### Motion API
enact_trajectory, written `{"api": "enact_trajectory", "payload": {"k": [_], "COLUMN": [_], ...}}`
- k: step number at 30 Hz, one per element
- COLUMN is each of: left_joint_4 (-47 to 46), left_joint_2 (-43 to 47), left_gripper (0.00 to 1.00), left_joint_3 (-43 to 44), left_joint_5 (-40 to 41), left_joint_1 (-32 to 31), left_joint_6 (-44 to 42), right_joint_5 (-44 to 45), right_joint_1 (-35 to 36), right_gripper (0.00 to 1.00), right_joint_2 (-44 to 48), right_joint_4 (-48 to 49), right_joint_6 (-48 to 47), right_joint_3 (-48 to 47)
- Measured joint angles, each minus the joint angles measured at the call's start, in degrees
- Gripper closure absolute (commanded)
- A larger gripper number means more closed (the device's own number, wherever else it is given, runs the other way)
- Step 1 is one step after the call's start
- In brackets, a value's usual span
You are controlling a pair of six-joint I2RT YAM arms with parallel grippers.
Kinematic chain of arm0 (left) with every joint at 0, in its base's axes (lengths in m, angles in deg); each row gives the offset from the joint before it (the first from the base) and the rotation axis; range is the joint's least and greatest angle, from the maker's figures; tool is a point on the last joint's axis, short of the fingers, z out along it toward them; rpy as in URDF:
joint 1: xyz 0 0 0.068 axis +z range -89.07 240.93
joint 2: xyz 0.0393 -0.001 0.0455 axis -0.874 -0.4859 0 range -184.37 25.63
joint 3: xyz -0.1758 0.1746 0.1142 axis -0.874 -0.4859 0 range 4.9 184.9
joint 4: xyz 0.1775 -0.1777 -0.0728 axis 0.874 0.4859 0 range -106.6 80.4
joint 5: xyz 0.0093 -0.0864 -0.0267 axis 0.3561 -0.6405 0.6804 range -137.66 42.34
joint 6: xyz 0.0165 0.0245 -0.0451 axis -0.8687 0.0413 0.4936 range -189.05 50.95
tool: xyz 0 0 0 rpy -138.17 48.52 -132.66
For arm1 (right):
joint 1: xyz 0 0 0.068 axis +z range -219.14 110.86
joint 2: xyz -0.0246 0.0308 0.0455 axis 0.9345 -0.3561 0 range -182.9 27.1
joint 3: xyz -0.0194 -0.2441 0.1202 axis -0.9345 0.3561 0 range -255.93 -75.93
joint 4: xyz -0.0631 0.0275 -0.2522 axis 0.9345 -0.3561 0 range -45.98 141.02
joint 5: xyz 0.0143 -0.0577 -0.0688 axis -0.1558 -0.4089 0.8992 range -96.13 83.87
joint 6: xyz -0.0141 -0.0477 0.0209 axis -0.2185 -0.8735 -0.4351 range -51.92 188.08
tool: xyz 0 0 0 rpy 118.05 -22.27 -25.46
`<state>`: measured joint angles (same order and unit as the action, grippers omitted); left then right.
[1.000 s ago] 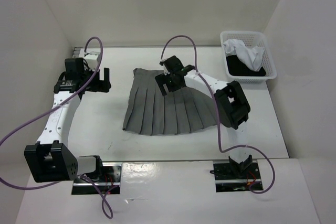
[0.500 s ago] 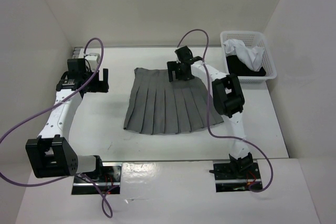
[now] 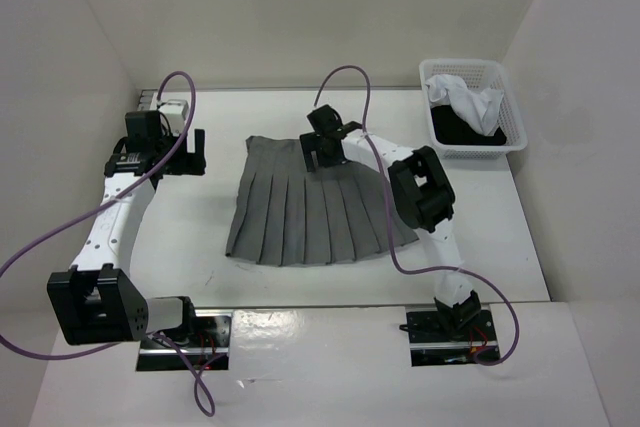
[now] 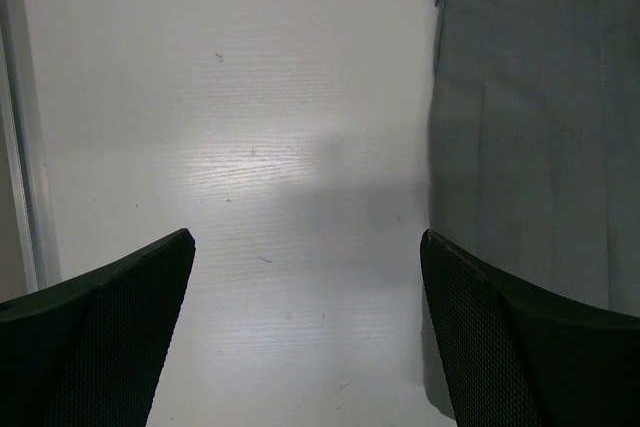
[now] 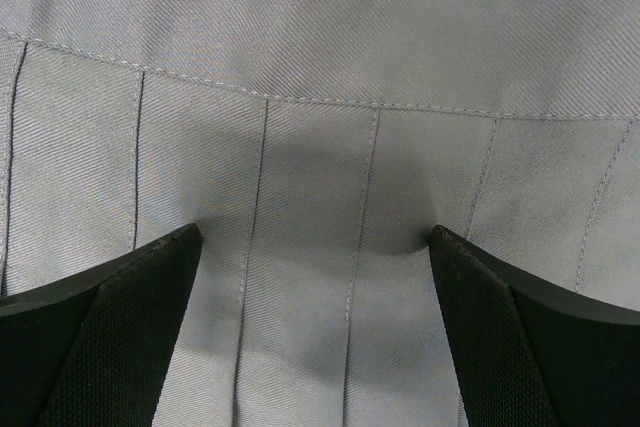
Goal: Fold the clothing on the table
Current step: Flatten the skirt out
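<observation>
My left gripper lowers, turns and moves right in the top view onto the skirt's waistband corner nearest it next, since its open fingers hang over bare table.
The clothing, a dark grey pleated skirt (image 3: 310, 209), lies flat in the middle of the white table (image 3: 180, 237), waistband at the far side and hem fanned toward me. My right gripper (image 3: 323, 150) is open and low over the skirt just below the waistband. In the right wrist view its fingertips (image 5: 190, 239) rest on the pleated fabric (image 5: 320, 127), and nothing is pinched in the right gripper (image 5: 316, 234). My left gripper (image 3: 190, 153) hangs open over bare table, left of the skirt. In the left wrist view the skirt's edge (image 4: 540, 117) shows beside the left gripper (image 4: 306, 239).
A white basket (image 3: 512, 132) holding white and black garments stands at the far right corner. White panels wall in the table on three sides. A metal rail (image 4: 18, 147) runs along the table's left edge. Purple cables loop off both arms.
My right gripper has come down onto the area below the waistband, and the skirt has shifted slightly left with its hem about as wide as before. The left arm has barely moved.
</observation>
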<state>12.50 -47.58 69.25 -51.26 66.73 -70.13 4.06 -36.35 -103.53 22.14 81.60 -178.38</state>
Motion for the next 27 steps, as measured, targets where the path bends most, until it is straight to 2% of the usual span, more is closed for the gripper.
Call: {"api": "enact_trajectory", "payload": {"k": [8, 17, 22, 27], "left_joint_4": [0.0, 0.0, 0.0, 0.0], "left_joint_2": [0.0, 0.0, 0.0, 0.0], "left_gripper": [0.01, 0.01, 0.01, 0.01], "left_joint_3": [-0.3, -0.4, -0.4, -0.4], "left_joint_5": [0.0, 0.0, 0.0, 0.1], "left_joint_1": [0.0, 0.0, 0.0, 0.0], "left_joint_6": [0.0, 0.0, 0.0, 0.0], "right_joint_5": [1.7, 2.8, 2.4, 0.2], "right_joint_1": [1.1, 5.4, 9.0, 9.5], "right_gripper": [0.02, 0.02, 0.02, 0.02], "right_joint_2": [2.5, 9.9, 10.6, 11.0], "right_joint_4": [3.3, 7.1, 6.9, 6.3], "right_joint_6": [1.7, 2.5, 1.8, 0.2], "right_joint_3": [5.0, 17.2, 18.1, 18.1]}}
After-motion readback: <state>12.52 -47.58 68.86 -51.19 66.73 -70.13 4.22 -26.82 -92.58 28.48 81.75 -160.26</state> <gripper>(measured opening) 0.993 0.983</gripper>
